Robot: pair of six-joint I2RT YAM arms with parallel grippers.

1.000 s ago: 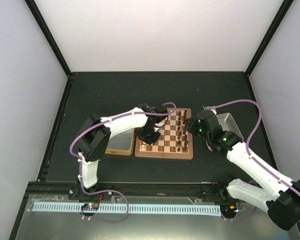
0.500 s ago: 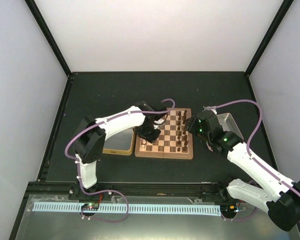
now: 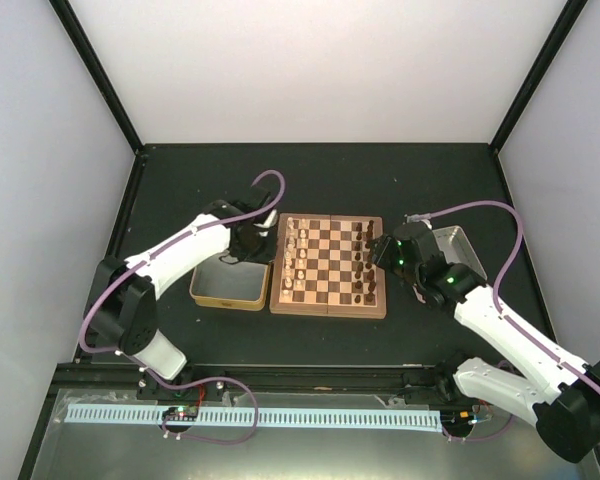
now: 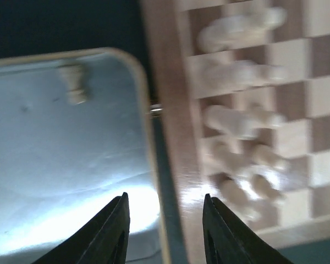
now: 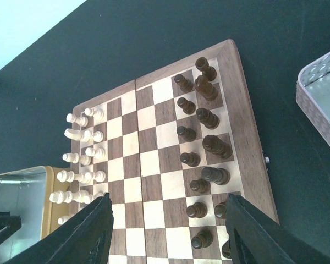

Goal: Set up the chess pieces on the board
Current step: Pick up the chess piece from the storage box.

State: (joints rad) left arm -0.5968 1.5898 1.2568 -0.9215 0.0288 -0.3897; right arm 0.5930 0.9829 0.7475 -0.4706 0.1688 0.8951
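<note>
Next I need to move my left gripper left in the top view and down around the only cream piece still in the tin, since it lies there.
The board (image 3: 328, 308) lies mid-table with cream chess pieces (image 3: 294, 262) along its left two columns and dark chess pieces (image 3: 364, 264) along its right two. My left gripper (image 3: 247, 247) is open and empty, over the gap between the tin's right rim and the board's left border (image 4: 166, 82). In the left wrist view it (image 4: 165, 197) sits near one cream piece (image 4: 74, 83) lying in the tin. My right gripper (image 3: 382, 252) is open and empty at the board's right edge. In the right wrist view it (image 5: 168, 202) looks over the board (image 5: 154, 159), cream pieces (image 5: 77, 176) and dark pieces (image 5: 214, 144).
A gold-tan tin (image 3: 228, 287) lies just left of the board, and shows in the left wrist view (image 4: 55, 165) and the right wrist view (image 5: 16, 203). A silver-grey tray (image 3: 458, 243) lies right of the board, partly under the right arm, and its rim shows in the right wrist view (image 5: 322, 104).
My left arm has swung left, off the board's left columns to the tin's edge. The cream pieces it was covering now show. The right arm has hardly moved.
</note>
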